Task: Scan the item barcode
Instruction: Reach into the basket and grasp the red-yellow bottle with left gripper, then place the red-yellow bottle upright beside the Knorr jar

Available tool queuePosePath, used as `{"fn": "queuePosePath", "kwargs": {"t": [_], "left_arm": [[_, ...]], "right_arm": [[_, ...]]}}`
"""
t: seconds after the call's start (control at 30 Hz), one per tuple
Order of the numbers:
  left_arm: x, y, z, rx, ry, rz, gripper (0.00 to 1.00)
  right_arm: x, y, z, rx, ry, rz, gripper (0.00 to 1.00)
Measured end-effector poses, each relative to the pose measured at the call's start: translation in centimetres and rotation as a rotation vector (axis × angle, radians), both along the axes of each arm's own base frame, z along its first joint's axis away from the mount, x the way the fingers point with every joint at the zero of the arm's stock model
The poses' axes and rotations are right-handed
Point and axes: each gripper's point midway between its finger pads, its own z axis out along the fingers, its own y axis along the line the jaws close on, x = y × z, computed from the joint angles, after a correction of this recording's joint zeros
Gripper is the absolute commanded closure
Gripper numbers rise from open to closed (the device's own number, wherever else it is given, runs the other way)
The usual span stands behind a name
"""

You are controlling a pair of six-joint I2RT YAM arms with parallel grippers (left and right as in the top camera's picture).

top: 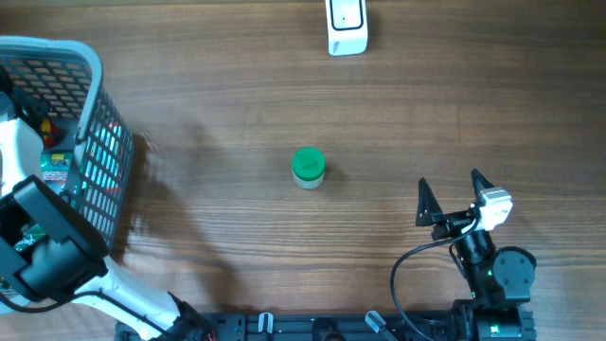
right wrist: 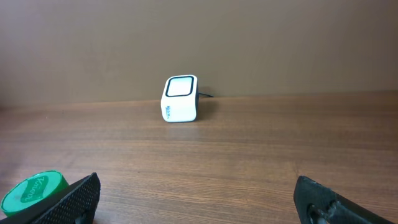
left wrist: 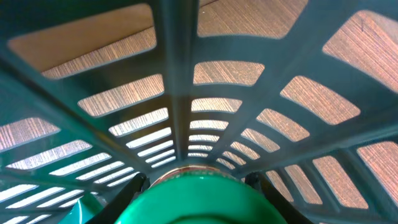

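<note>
Next, my left gripper needs to rise from the basket [top: 95, 142], cross right in the overhead view, lower and release its jar beside the standing one, where wood lies bare.
Seen from the left wrist, a green-lidded jar [left wrist: 199, 202] fills the bottom of the frame, inside the blue-grey basket [left wrist: 180, 62]. My left gripper [left wrist: 196, 182] is shut on it, a black finger [left wrist: 131, 192] pressed against each side of the lid. From overhead, the left arm [top: 43, 242] reaches into the basket [top: 95, 142] and its fingers are hidden. A second green-lidded jar [top: 308, 168] stands upright mid-table and also shows as a jar [right wrist: 34, 191] at the right wrist view's lower left. The white scanner [top: 347, 26] sits at the far edge. My right gripper [top: 449, 182] rests open and empty near the front right.
The basket at the far left holds several other packaged items [top: 55, 166]. The scanner [right wrist: 181, 99] faces the right gripper [right wrist: 196, 180] across bare wood. A black cable [top: 407, 270] loops beside the right arm's base.
</note>
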Motion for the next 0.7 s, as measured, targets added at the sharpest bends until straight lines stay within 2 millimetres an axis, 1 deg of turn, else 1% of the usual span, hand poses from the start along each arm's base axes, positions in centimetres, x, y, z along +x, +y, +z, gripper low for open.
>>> {"fn": "queuePosePath", "kwargs": {"t": [0.03, 0.07, 0.1, 0.13, 0.17, 0.23, 0.3, 0.33, 0.37, 0.4, 0.43, 0.47, 0.5, 0.53, 0.57, 0.6, 0.63, 0.7], "left_arm": [[-0.1, -0.1, 0.3, 0.000, -0.001, -0.001, 0.71], [-0.2, -0.2, 1.0, 0.006, -0.013, -0.002, 0.71], [-0.3, -0.4, 2.2, 0.016, -0.030, -0.005, 0.71], [-0.6, -0.6, 4.0, 0.033, -0.055, -0.006, 0.70], [-1.0, -0.9, 6.1, 0.051, -0.083, -0.007, 0.69], [-2.1, -1.8, 11.7, 0.109, -0.167, -0.008, 0.69], [-3.9, -3.2, 17.5, 0.164, -0.268, -0.004, 0.68], [-5.3, -4.4, 20.7, 0.187, -0.331, -0.006, 0.68], [-6.3, -5.5, 23.1, 0.198, -0.387, -0.014, 0.68], [-7.6, -7.1, 25.4, 0.191, -0.446, -0.036, 0.68], [-8.4, -8.6, 26.8, 0.174, -0.494, -0.062, 0.68], [-8.9, -10.2, 28.2, 0.150, -0.545, -0.103, 0.68], [-9.3, -11.5, 29.1, 0.123, -0.589, -0.130, 0.67], [-9.8, -14.3, 30.9, 0.086, -0.653, -0.228, 0.67], [-9.8, -16.1, 31.3, 0.047, -0.675, -0.289, 0.67], [-9.8, -17.6, 31.2, 0.006, -0.679, -0.333, 0.67], [-9.7, -19.7, 30.6, -0.053, -0.666, -0.393, 0.67], [-9.4, -24.2, 28.7, -0.184, -0.609, -0.517, 0.67]], "right_arm": [[0.0, 0.0, 0.0, 0.000, 0.000, 0.000, 0.00], [0.0, 0.0, 0.0, 0.000, 0.000, 0.000, 0.00], [0.0, 0.0, 0.0, 0.000, 0.000, 0.000, 0.00], [0.0, 0.0, 0.0, 0.000, 0.000, 0.000, 0.00], [0.0, 0.0, 0.0, 0.000, 0.000, 0.000, 0.00], [0.0, 0.0, 0.0, 0.000, 0.000, 0.000, 0.00], [0.0, 0.0, 0.0, 0.000, 0.000, 0.000, 0.00], [0.0, 0.0, 0.0, 0.000, 0.000, 0.000, 0.01], [0.0, 0.0, 0.0, 0.000, 0.000, 0.000, 0.00], [0.0, 0.0, 0.0, 0.000, 0.000, 0.000, 0.00], [0.0, 0.0, 0.0, 0.000, 0.000, 0.000, 0.00], [0.0, 0.0, 0.0, 0.000, 0.000, 0.000, 0.00], [0.0, 0.0, 0.0, 0.000, 0.000, 0.000, 0.00], [0.0, 0.0, 0.0, 0.000, 0.000, 0.000, 0.00], [0.0, 0.0, 0.0, 0.000, 0.000, 0.000, 0.00], [0.0, 0.0, 0.0, 0.000, 0.000, 0.000, 0.00], [0.0, 0.0, 0.0, 0.000, 0.000, 0.000, 0.00], [0.0, 0.0, 0.0, 0.000, 0.000, 0.000, 0.00]]}}
